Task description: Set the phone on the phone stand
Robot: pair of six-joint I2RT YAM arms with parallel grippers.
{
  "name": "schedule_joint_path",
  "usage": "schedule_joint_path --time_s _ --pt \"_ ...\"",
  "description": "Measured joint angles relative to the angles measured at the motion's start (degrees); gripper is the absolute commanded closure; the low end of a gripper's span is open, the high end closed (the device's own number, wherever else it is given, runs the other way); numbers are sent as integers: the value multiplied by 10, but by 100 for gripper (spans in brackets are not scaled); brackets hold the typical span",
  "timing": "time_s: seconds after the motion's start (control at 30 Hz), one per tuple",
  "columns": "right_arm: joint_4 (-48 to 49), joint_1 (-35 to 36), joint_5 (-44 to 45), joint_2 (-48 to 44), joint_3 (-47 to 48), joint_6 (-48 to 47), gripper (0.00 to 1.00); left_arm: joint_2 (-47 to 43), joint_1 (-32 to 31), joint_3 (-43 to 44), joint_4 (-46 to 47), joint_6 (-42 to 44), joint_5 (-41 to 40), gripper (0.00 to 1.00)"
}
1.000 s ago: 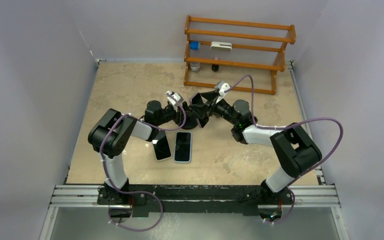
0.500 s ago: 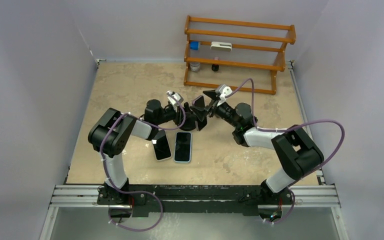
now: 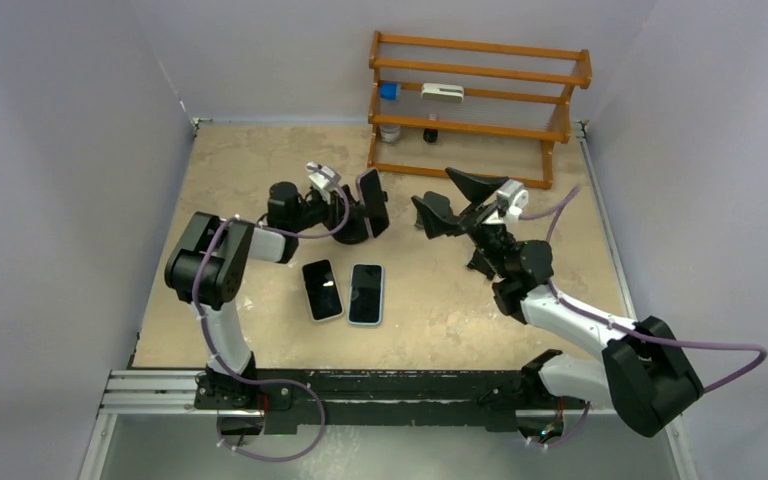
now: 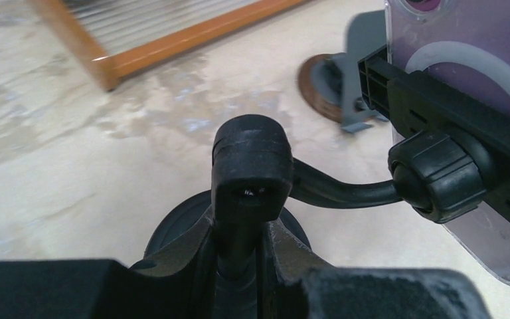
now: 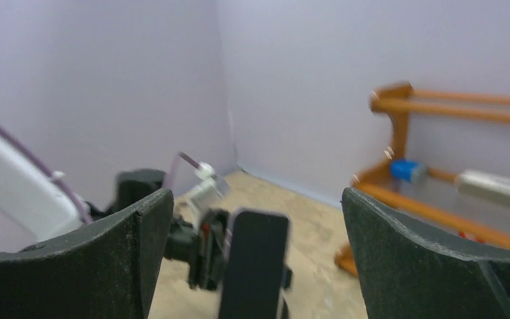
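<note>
The tabletop is bare outward and to the left of my left gripper in the top view, and the phone is clamped, so I should carry the stand there and release it.
The black phone stand (image 3: 353, 228) stands on the table behind two flat phones, and my left gripper (image 3: 343, 222) is shut on its stem. In the left wrist view the fingers (image 4: 199, 256) pinch the stem (image 4: 247, 166) above the round base (image 4: 172, 229). The curved arm leads to a ball joint (image 4: 438, 176) and the clamp. The phone (image 3: 372, 200), in a clear case (image 4: 478, 60), sits upright in that clamp. My right gripper (image 3: 445, 198) hangs open to the right of the stand, off the table. In the right wrist view the phone (image 5: 255, 266) shows blurred, some way beyond the right gripper (image 5: 255, 196).
Two more phones lie flat side by side, a black one (image 3: 322, 289) and a light-blue-edged one (image 3: 365, 293). A wooden shelf rack (image 3: 475, 105) with small items stands at the back right. Grey walls close in the table on three sides.
My right gripper has opened, let go of the phone and drawn back to the right and upward. My left gripper has carried the stand with the phone back and slightly left.
</note>
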Motion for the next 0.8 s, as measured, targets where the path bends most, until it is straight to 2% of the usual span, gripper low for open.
schedule_joint_path --time_s 0.07,0.23,0.3,0.37,0.47,0.6,0.8 --pt "-66 -6 38 9 12 5 7 0 23 6 -9 -3 0 92" --pt "-184 -37 56 45 53 14 15 2 70 13 -11 -31 12 89" --pt "-239 -40 71 57 72 26 11 6 84 28 -24 -45 20 88" --pt "-291 -40 88 69 92 43 2 8 93 46 -46 -54 21 88" --pt "-372 -26 126 84 115 64 1 9 101 71 -89 -54 16 87" --pt "-491 54 186 103 138 74 1 9 106 100 -144 -33 2 86" --pt "-619 166 215 141 168 126 1 9 133 102 -159 -9 15 81"
